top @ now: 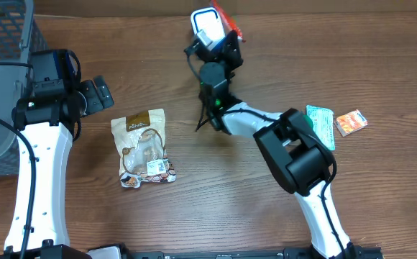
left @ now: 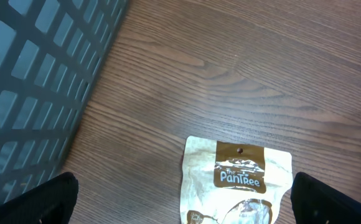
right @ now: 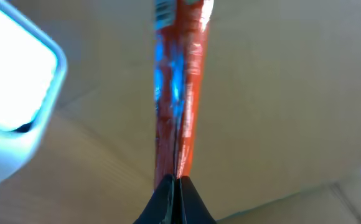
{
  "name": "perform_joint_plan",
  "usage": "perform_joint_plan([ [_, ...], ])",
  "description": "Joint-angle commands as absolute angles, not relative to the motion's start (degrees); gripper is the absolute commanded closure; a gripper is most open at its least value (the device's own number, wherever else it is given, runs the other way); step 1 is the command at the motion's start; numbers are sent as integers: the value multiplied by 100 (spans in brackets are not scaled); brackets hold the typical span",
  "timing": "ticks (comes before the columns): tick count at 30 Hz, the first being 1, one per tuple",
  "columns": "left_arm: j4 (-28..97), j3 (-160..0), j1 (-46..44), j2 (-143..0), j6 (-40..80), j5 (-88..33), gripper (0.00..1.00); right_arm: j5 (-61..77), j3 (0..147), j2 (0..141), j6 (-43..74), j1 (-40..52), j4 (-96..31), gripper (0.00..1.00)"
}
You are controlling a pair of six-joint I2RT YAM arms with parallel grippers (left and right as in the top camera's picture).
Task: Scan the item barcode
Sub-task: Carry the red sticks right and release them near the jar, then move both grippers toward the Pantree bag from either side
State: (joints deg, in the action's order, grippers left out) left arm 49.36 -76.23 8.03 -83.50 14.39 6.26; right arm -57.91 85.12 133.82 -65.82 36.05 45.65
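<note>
I will first swing my right gripper back and down toward the green and orange packets, away from the scanner, to release the red packet (top: 224,18) on the tabletop.
My right gripper (right: 175,182) is shut on the lower edge of a thin red packet (right: 177,93), seen edge-on and held upright. A glowing white scanner with a blue rim (right: 12,81) sits just left of it. From overhead, the red packet (top: 224,18) pokes out beside the scanner (top: 207,26) at the table's far edge, with the right gripper (top: 225,39) below it. My left gripper (left: 187,202) is open, its fingers (left: 50,199) spread wide over the top of a tan Pantree pouch (left: 236,180). The pouch (top: 145,147) lies flat, right of the left gripper (top: 97,93).
A grey mesh basket (top: 0,36) stands at the far left, close to the left arm, and fills the left wrist view's left side (left: 31,74). A green packet (top: 321,122) and an orange packet (top: 351,122) lie at the right.
</note>
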Motion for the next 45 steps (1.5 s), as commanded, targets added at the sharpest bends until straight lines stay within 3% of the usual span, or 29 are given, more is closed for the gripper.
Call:
perform_joint_plan([
  [1, 4928, -7708, 823, -8324, 1347, 655, 0, -6130, 8589, 12702, -6351, 3935, 4084, 97],
  [5, 4928, -7708, 823, -8324, 1347, 655, 0, -6643, 8589, 11843, -5380, 4202, 2891, 97],
  [8, 4928, -7708, 823, -8324, 1347, 655, 0, -6737, 8589, 11242, -4027, 4281, 1155, 97],
  [11, 4928, -7708, 823, -8324, 1347, 655, 0, -6493, 8589, 10792, -1831, 4272, -1306, 97],
  [15, 4928, -7708, 823, -8324, 1347, 657, 0, -4451, 8589, 10639, 464, 4176, -3942, 97],
  [18, 4928, -7708, 823, -8324, 1347, 655, 0, -3199, 8584, 10641, 1774, 4001, -5105, 96],
  [23, 4928, -7708, 823, -8324, 1347, 655, 0, -1922, 8543, 10652, 1957, 3583, -6355, 96],
  [28, 4925, -7708, 823, -8324, 1347, 655, 0, -1772, 8396, 10652, 1999, 3100, -6707, 96],
  [32, 4928, -7708, 823, -8324, 1347, 655, 0, -1791, 7642, 10652, 1999, 2827, -6283, 96],
  [34, 4928, -7708, 823, -8324, 1347, 655, 0, -1787, 7548, 10652, 2003, 2731, -6200, 64],
  [37, 4928, -7708, 823, -8324, 1347, 655, 0, -1785, 7535, 10652, 2128, 2724, -6064, 53],
  [40, 4928, -7708, 823, -8324, 1347, 655, 0, -307, 7531, 10652, 2449, 2735, -5299, 49],
  [41, 4928, -7708, 823, -8324, 1347, 655, 0, 862, 7531, 10652, 2451, 2779, -4694, 49],
  [42, 4928, -7708, 823, -8324, 1347, 655, 0, 1439, 7531, 10652, 2600, 2904, -4200, 44],
  [45, 4928, -7708, 823, -8324, 1347, 655, 0, 1509, 7531, 10652, 3284, 3621, -3439, 31],
])
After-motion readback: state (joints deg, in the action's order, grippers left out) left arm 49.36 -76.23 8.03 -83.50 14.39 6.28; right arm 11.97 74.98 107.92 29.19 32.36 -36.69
